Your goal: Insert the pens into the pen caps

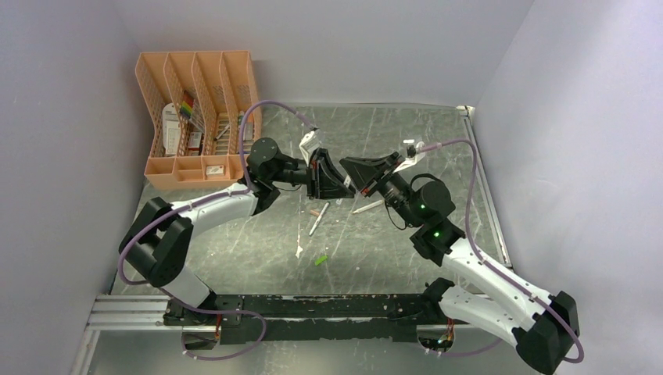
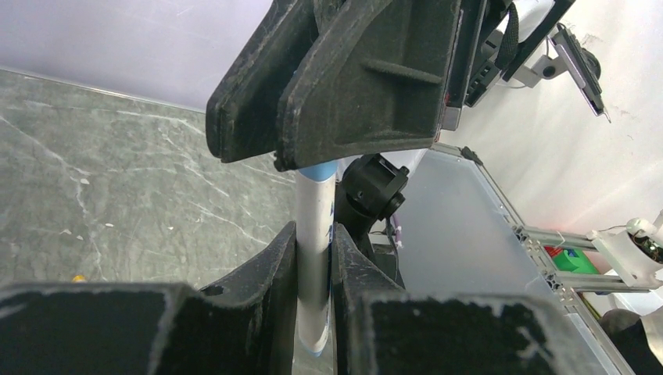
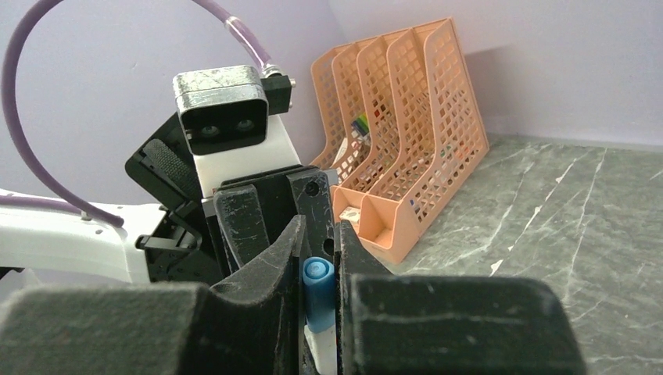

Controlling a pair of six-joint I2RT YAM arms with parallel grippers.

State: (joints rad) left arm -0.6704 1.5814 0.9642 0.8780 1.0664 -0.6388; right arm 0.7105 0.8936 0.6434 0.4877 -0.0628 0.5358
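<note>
My left gripper moves toward the peach mesh organiser next, turns its fingers down and lowers to the table beside the organiser.
My left gripper (image 1: pixel 336 182) and right gripper (image 1: pixel 360 178) meet tip to tip above the table's middle. In the left wrist view my left gripper (image 2: pixel 315 234) is shut on a white pen barrel (image 2: pixel 314 226), whose far end carries the blue cap (image 2: pixel 317 171) under the right gripper's fingers (image 2: pixel 352 86). In the right wrist view my right gripper (image 3: pixel 320 234) is shut on that blue cap (image 3: pixel 318 293), with the white barrel (image 3: pixel 322 344) running out of it. Two more pens (image 1: pixel 318 219) (image 1: pixel 367 206) lie on the table. An orange-pink cap (image 1: pixel 313 211) and a green cap (image 1: pixel 320 259) lie near them.
A peach mesh organiser (image 1: pixel 195 117) with stationery stands at the back left, also in the right wrist view (image 3: pixel 414 133). Purple walls close in the left, back and right sides. A metal rail (image 1: pixel 485 180) runs along the right edge. White scratch streaks mark the grey tabletop.
</note>
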